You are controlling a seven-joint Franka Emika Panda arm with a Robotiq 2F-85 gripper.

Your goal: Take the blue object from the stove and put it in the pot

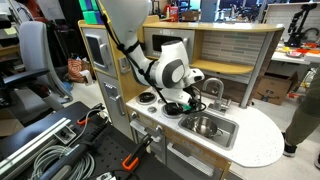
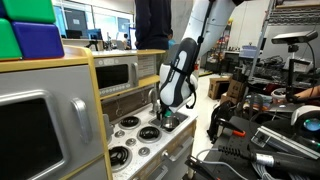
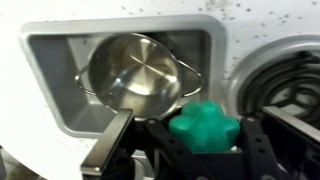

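The gripper moves from the stove over the pot's opening (image 1: 205,127) (image 3: 140,72) next and lowers before releasing, because the green object still hangs beside the pot's rim.
In the wrist view my gripper (image 3: 205,150) is shut on the green object (image 3: 204,124), a small teal lobed toy held between the two black fingers. The shiny steel pot (image 3: 135,70) sits in the sink basin just ahead of the jaws, its handles pointing left and right. A stove burner (image 3: 290,85) shows at the right edge. In both exterior views the gripper (image 1: 183,103) (image 2: 168,118) hangs low over the stove (image 2: 140,135) near the sink; the toy shows as a teal speck (image 2: 168,123). The pot (image 1: 205,125) sits in the sink.
The sink basin (image 3: 50,90) is set in the white counter (image 1: 260,140). A faucet (image 1: 213,88) stands behind the sink. The microwave (image 2: 110,75) is above the stove, and green and blue blocks (image 2: 30,30) are on top of the tall cabinet beside it. Cables and tools lie on the black workbench.
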